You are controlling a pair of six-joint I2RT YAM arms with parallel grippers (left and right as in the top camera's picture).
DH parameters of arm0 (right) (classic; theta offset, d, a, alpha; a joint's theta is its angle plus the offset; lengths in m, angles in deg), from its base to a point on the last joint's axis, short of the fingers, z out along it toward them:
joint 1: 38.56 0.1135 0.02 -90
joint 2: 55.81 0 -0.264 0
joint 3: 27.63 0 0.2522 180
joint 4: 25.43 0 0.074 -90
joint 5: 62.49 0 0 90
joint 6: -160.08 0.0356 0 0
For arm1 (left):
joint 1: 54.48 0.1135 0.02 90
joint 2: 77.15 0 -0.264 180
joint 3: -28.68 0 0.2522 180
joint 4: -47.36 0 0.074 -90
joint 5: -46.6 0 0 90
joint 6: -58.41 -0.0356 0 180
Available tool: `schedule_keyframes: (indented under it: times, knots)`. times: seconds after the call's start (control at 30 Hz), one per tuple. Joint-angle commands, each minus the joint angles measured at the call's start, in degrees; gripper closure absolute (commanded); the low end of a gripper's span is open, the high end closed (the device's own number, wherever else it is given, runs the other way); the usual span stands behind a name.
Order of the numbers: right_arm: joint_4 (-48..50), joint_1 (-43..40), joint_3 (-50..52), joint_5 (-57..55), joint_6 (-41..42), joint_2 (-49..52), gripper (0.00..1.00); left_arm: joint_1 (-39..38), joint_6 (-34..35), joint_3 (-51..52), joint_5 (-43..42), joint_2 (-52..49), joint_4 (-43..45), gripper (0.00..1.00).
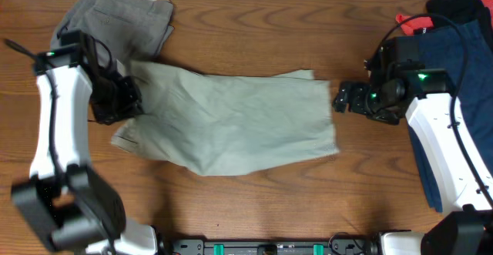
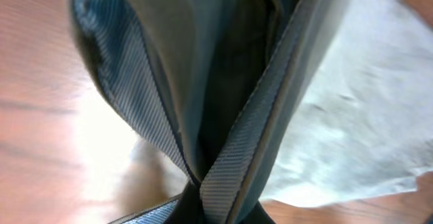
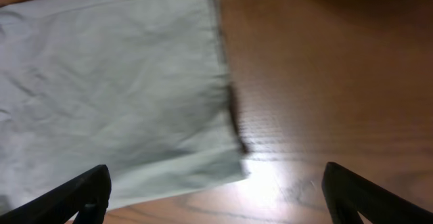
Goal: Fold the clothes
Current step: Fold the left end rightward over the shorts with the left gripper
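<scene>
The shorts (image 1: 231, 120) lie full length, so my left gripper will carry the waistband to the right in the overhead view and let go of it near the leg hem (image 1: 297, 97).
The light khaki shorts (image 1: 231, 120) stretch across the middle of the table, their left end lifted. My left gripper (image 1: 122, 102) is shut on their waistband at the left end. In the left wrist view the blue-grey waistband lining (image 2: 230, 163) shows mid-frame, bunched and pinched at the jaws (image 2: 223, 214). Just off the shorts' right leg hem (image 3: 115, 88) my right gripper (image 1: 343, 98) stands open. Its fingers (image 3: 84, 197) straddle the hem corner and bare wood, holding nothing. A grey-olive pair (image 1: 123, 16) lies at the back left. A dark navy pair (image 1: 462, 70) lies at the right edge.
A red item (image 1: 412, 22) shows beside the navy pile at the back right, partly under the right arm. The left arm's base (image 1: 69, 209) stands at the front left. Bare wood (image 1: 254, 209) runs along the front of the table.
</scene>
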Motion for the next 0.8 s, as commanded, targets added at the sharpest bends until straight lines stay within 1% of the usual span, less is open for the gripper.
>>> schedule_keyframes:
  times: [0.0, 0.07, 0.2, 0.3, 0.37, 0.5, 0.63, 0.67, 0.77]
  knots:
    - [1.16, 2.12, 0.07, 0.63, 1.11, 2.03, 0.07, -2.45, 1.40, -4.85, 6.71, 4.37, -3.78, 0.94]
    - [1.77, 3.28, 0.07, 2.49, 1.09, 3.23, 0.07, -4.52, 1.33, -7.61, 8.26, 5.44, -6.82, 0.94]
    - [3.30, 6.03, 0.07, 5.68, 1.29, 6.56, 0.07, -9.99, 1.51, -12.61, 8.41, 5.60, -12.11, 0.94]
    - [4.22, 8.07, 0.07, 5.68, 1.53, 9.55, 0.06, -15.39, 4.81, -15.52, 9.57, 5.60, -13.42, 0.94]
    - [5.14, 9.29, 0.07, 5.70, 1.53, 11.98, 0.05, -19.80, 6.45, -16.74, 9.66, 5.60, -12.37, 0.94]
    - [7.39, 10.99, 0.07, 6.38, 2.82, 15.87, 0.05, -26.49, 11.78, -16.70, 9.64, 5.16, -6.69, 0.94]
    - [9.18, 12.20, 0.07, 7.23, 3.82, 18.34, 0.08, -30.56, 14.58, -16.57, 9.64, 3.48, -2.82, 0.94]
    - [9.73, 12.44, 0.07, 7.26, 3.82, 18.82, 0.10, -31.36, 15.67, -16.57, 9.64, 2.80, -2.25, 0.94]
    - [10.99, 13.29, 0.07, 7.43, 3.85, 19.61, 0.20, -33.48, 17.59, -16.57, 9.42, 0.50, -0.68, 0.94]
